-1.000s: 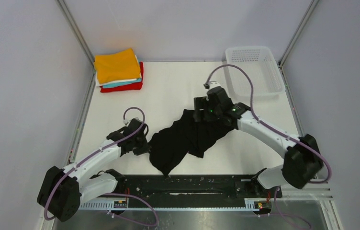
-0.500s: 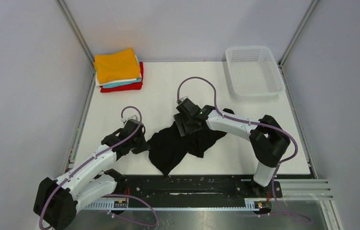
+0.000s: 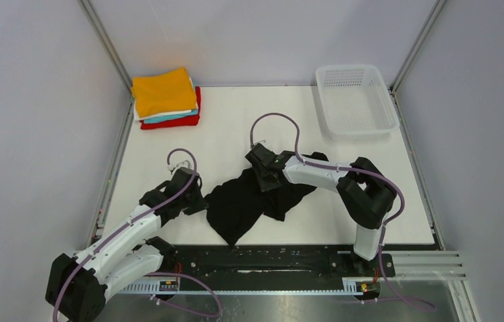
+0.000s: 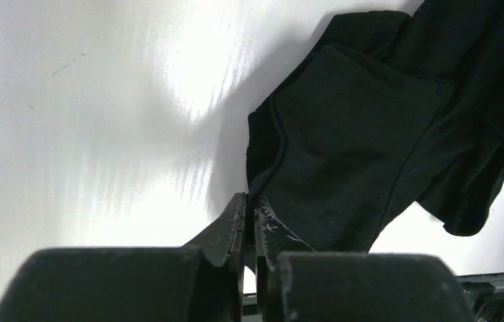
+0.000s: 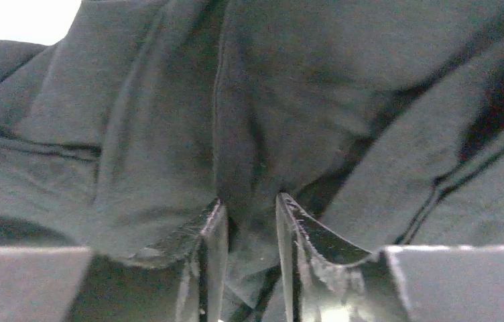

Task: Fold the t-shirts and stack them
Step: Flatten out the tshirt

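The hem goes up, outward and down with my left gripper next. It should be released while still well above the table, since the black shirt is bunched up and needs to be spread out.
A plain black t-shirt (image 3: pixel 249 201) lies crumpled at the table's middle front. My left gripper (image 3: pixel 201 201) is at its left edge, shut on the hem (image 4: pixel 250 201). The shirt (image 4: pixel 356 134) spreads away to the right of those jaws. My right gripper (image 3: pixel 267 180) is pressed down on the shirt's upper middle. In the right wrist view its jaws (image 5: pixel 248 201) stand narrow, pinching a raised fold of the black cloth (image 5: pixel 169 100) that fills the gap. A folded stack (image 3: pixel 165 97) sits at the back left, orange on top, then white, teal and red.
A white mesh basket (image 3: pixel 356 131) stands at the back right corner. Metal frame posts rise at both back corners, with grey walls around. The arms' bases and a black rail run along the near edge (image 3: pixel 269 261).
My right gripper has moved slightly frontward from above the shirt's back edge, dropped onto the cloth and narrowed its jaws round a fold. The left gripper has barely moved.
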